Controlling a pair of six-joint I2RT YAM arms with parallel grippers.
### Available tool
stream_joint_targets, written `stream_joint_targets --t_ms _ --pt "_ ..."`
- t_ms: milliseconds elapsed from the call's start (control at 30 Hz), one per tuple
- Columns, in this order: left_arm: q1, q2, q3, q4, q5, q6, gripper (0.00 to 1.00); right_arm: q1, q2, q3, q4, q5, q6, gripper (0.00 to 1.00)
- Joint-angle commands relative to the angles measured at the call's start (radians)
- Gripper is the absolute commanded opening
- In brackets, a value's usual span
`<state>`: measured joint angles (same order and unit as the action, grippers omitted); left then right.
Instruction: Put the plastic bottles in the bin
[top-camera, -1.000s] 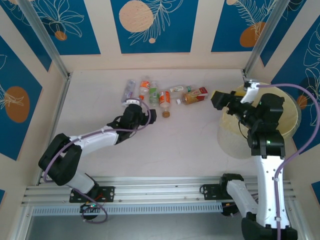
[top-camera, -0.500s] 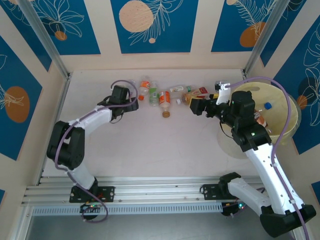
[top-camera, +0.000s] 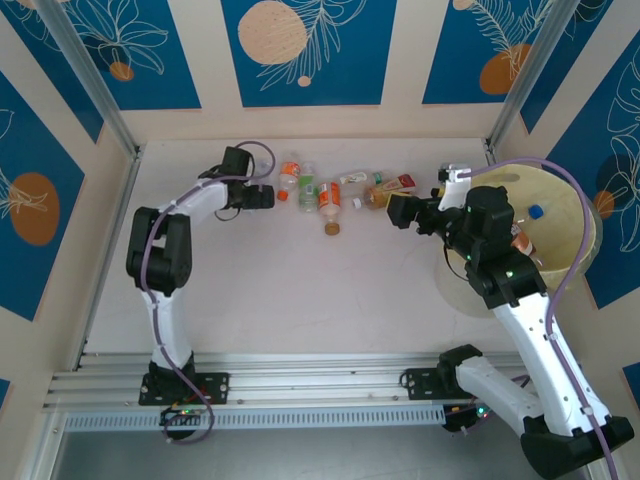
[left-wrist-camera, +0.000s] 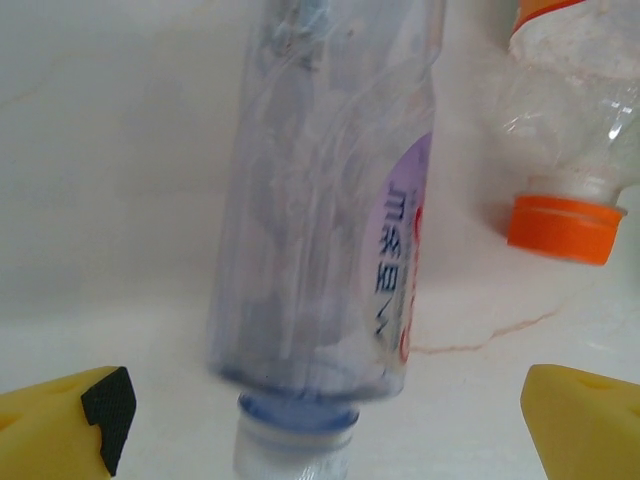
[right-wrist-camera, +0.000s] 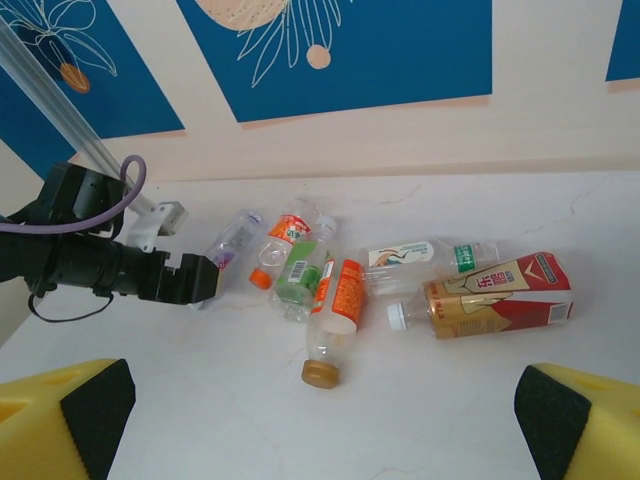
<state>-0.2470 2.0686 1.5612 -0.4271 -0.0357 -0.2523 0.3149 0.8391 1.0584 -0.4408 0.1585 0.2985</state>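
Observation:
My left gripper lowers over the clear bottle next and closes on its body past the blue-ringed neck, as the open yellow fingers already straddle it.
A clear bottle with a purple label (left-wrist-camera: 330, 200) lies on the table between the two yellow pads of my open left gripper (left-wrist-camera: 320, 430), its blue-ringed neck nearest the camera. Beside it is an orange-capped bottle (left-wrist-camera: 565, 225). From above, my left gripper (top-camera: 265, 197) sits at the left end of the row of plastic bottles (top-camera: 329, 195). My right gripper (top-camera: 392, 212) hangs open above the table, just left of the bin (top-camera: 470, 290). Its view looks down on the green-label bottle (right-wrist-camera: 298, 275), orange-label bottle (right-wrist-camera: 345, 290), white-label bottle (right-wrist-camera: 420, 258) and gold-red bottle (right-wrist-camera: 495, 295).
The pale yellow bin's far rim (top-camera: 560, 175) stands at the right wall, and a blue-capped bottle (top-camera: 535, 211) lies inside. Blue patterned walls close the table at the back and sides. A metal rail (top-camera: 300, 385) runs along the near edge.
My left arm has stretched forward and now straddles the purple-label bottle. My right arm has shifted slightly left and still hangs high above the table beside the bin.

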Motion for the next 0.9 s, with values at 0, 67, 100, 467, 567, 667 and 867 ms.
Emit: stream_joint_targets --t_ms 0,67,100,467,567,667,867 --pt "0.009 0.045 0.052 -0.047 0.04 0.023 0.97 0.006 -0.022 -0.018 -0.007 0.028 -0.002 1.0" --pt "0.009 0.058 0.06 -0.036 0.031 0.013 0.94 0.009 -0.024 -0.02 -0.013 0.024 -0.002 1.0" --pt "0.009 0.067 0.068 -0.036 0.028 0.011 0.93 0.008 -0.026 -0.021 -0.013 0.023 -0.001 1.0" --pt "0.008 0.142 0.119 -0.056 0.013 0.024 0.83 0.009 -0.042 -0.018 -0.036 0.027 -0.017 0.99" --pt "0.009 0.156 0.12 -0.052 0.023 0.025 0.79 0.008 -0.041 -0.017 -0.042 0.026 -0.024 0.99" --pt "0.009 0.162 0.119 -0.053 0.024 0.027 0.76 0.008 -0.04 -0.018 -0.042 0.027 -0.028 1.0" --pt "0.008 0.147 0.077 -0.027 0.02 0.041 0.6 0.008 -0.038 -0.015 -0.046 0.027 -0.03 0.99"
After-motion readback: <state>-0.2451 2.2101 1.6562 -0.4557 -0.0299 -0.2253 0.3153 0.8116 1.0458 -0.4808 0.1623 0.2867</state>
